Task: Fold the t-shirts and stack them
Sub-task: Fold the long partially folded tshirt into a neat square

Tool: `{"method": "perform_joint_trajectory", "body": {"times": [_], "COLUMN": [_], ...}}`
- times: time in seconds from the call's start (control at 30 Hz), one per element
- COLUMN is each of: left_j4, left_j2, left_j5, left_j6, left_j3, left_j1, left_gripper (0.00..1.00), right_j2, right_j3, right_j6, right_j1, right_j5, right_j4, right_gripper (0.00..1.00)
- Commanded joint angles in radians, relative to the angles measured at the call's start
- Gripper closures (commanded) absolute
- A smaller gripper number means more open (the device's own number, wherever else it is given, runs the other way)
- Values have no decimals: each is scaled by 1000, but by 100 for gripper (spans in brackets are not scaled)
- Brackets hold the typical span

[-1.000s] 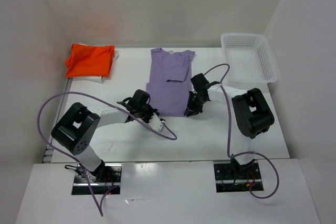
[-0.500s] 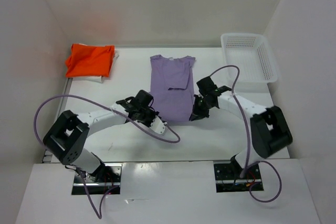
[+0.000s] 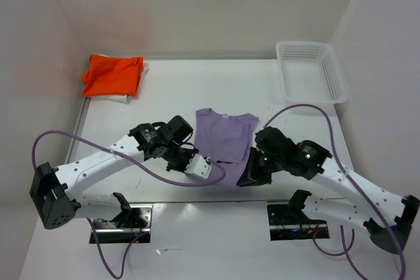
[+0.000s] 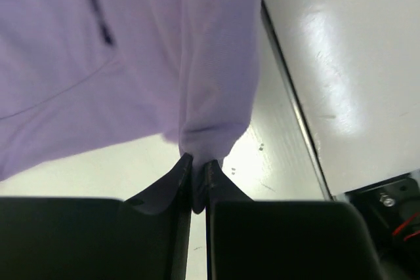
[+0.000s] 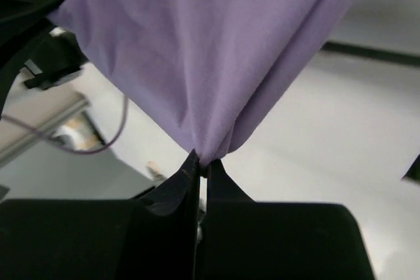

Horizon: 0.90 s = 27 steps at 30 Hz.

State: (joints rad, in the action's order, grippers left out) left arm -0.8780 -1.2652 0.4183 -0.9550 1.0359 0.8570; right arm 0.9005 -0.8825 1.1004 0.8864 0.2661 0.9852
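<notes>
The lavender t-shirt's collar end lies uncovered. My left gripper should next carry the lavender t-shirt's pinched corner outward onto its far shoulder nearest the orange t-shirt and release it.
The lavender t-shirt (image 3: 225, 137) hangs lifted from both grippers near the table's near edge, collar end away from the arms. My left gripper (image 3: 202, 168) is shut on its near left corner; the pinched cloth (image 4: 210, 137) bunches right above the fingertips (image 4: 180, 175). At the near right corner my right gripper (image 3: 248, 176) is shut on the shirt too, with the fabric (image 5: 210, 63) fanning up from the jaws. An orange t-shirt (image 3: 111, 75) lies folded at the far left on top of a cream-white one (image 3: 121, 98), of which only an edge shows.
A white perforated basket (image 3: 310, 70) stands at the far right corner. White walls close in the table on the left, back and right. The table's dark front lip (image 4: 295, 103) runs just beside the left gripper. Purple cables loop off both arms.
Both grippers closed on the lavender shirt's near corners and dragged it toward the front edge. Both arms have swung outward and risen above the table.
</notes>
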Motion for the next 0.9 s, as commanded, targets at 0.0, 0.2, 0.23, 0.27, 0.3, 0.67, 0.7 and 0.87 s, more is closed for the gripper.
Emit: {"method": "perform_joint_trajectory", "body": {"times": [0.0,0.2,0.23,0.27,0.3,0.67,0.7,0.87], "left_j4": [-127,8,63,86,106,336,347,358], "left_j2": [30,-84,-103,-124,-170,-430,-445,-503], "left_j5": [109,131,131,131,131,103,94,48], "left_j6": [143,194,206,206,219,297,306,320], "left_j3": [82,210,210,225,249,444,455,464], "left_j1": [-1,-175,-202,-226,-260,-280,-280,-303], "left_gripper": [94,96,96,96,96,95,95,95], "right_j2": [-60,124,139,164,176,307,316,461], "right_j3": [-96,-241,-262,-295,-305,-337,-337,-369], "right_j6": [147,-59,-109,-141,-180,-376,-376,-437], "right_j1": [6,-180,-213,-255,-306,-630,-645,-679], "right_j5": [-40,-148,-207,-224,-225,-257,-257,-228], "right_j4": [173,256,256,256,256,87,63,-107], "right_gripper": [100,100,100,100,100,100,100,100]}}
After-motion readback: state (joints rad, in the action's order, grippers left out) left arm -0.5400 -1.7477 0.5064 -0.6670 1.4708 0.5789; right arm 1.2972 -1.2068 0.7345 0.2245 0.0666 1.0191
